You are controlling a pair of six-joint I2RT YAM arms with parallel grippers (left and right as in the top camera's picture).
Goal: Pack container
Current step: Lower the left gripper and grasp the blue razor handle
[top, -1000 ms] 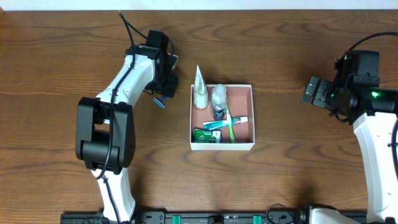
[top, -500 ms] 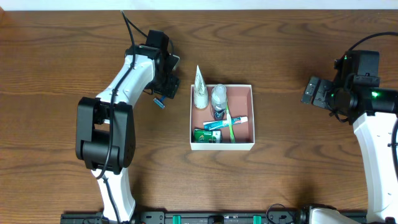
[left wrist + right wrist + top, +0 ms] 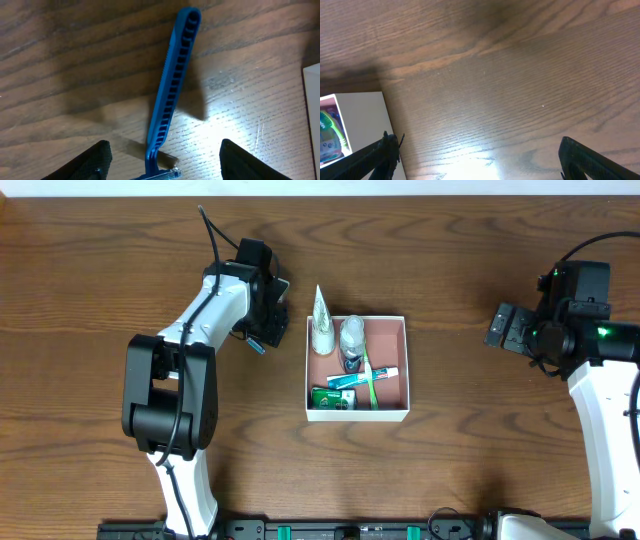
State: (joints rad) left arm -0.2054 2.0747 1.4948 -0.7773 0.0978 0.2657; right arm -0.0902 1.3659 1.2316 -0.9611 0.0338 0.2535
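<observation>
The left gripper will next move down onto the blue razor's ribbed handle point(image 3: 158, 133) near the razor's head, where its open fingers are already on both sides.
The container point(image 3: 401, 403) is a white-walled square box with a pink-brown inside at the table's middle; its wall also shows in the right wrist view point(image 3: 365, 115). It holds a white tube point(image 3: 322, 332) leaning over its back wall, a clear bottle point(image 3: 351, 335), a green toothbrush point(image 3: 368, 378), a toothpaste tube point(image 3: 385, 374) and a green packet point(image 3: 331, 397). A blue razor point(image 3: 172, 90) lies on the wood left of the box. My left gripper point(image 3: 162, 160) is open right over it, a finger on either side of its head. My right gripper point(image 3: 480, 155) is open and empty, off to the box's right.
The table is dark brown wood point(image 3: 480, 470). The left arm point(image 3: 200, 320) stretches from the front edge up toward the box's upper left corner. The right arm point(image 3: 600, 410) stands at the right edge. A black rail point(image 3: 340, 530) runs along the front.
My left gripper has shifted slightly right and down over the razor, now covering most of it in the overhead view. The right arm has not moved.
</observation>
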